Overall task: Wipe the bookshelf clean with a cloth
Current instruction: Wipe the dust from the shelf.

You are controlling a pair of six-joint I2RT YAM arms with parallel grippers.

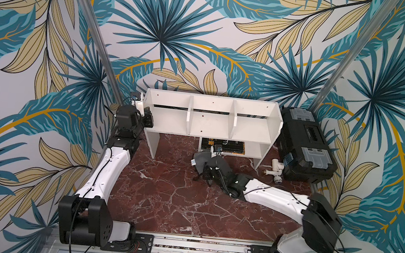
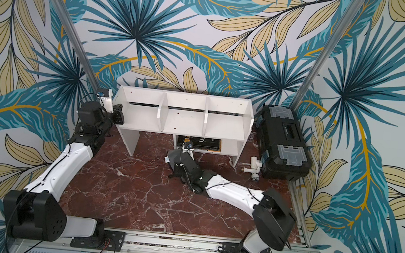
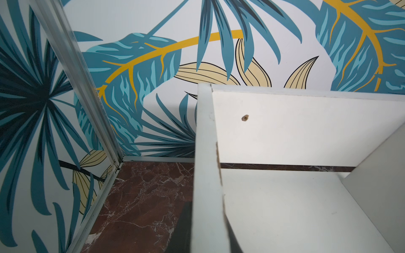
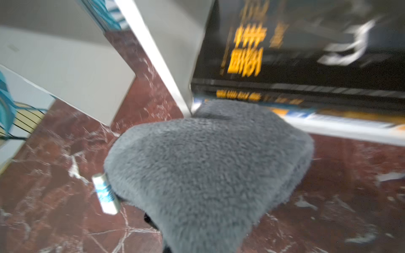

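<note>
The bookshelf's top section is empty, so I should next raise my right gripper outward over the bottom of the bookshelf's top section [image 1: 254, 129] beside the black toolbox, lower it and let go of the grey cloth.
The white bookshelf [image 1: 209, 122] [image 2: 184, 120] stands at the back of the marble table, with three top compartments. My left gripper [image 1: 148, 120] [image 2: 118, 114] is shut on its left side panel. In the left wrist view the panel edge [image 3: 206, 175] runs between the dark fingers [image 3: 184, 230] of my left gripper [image 3: 208, 239]. My right gripper [image 1: 207, 168] [image 2: 180, 164] is low in front of the lower cubby, shut on the grey cloth [image 1: 200, 159] [image 2: 173, 158]. The fluffy cloth [image 4: 208, 170] hides the fingers, and its white tag [image 4: 105, 195] hangs at one side.
A black book with yellow lettering [image 1: 222, 146] [image 4: 285, 54] lies in the lower cubby. A black toolbox [image 1: 307, 145] stands right of the shelf, with white pipe fittings [image 1: 276, 168] beside it. Aluminium posts [image 3: 83, 87] rise at the back corners.
</note>
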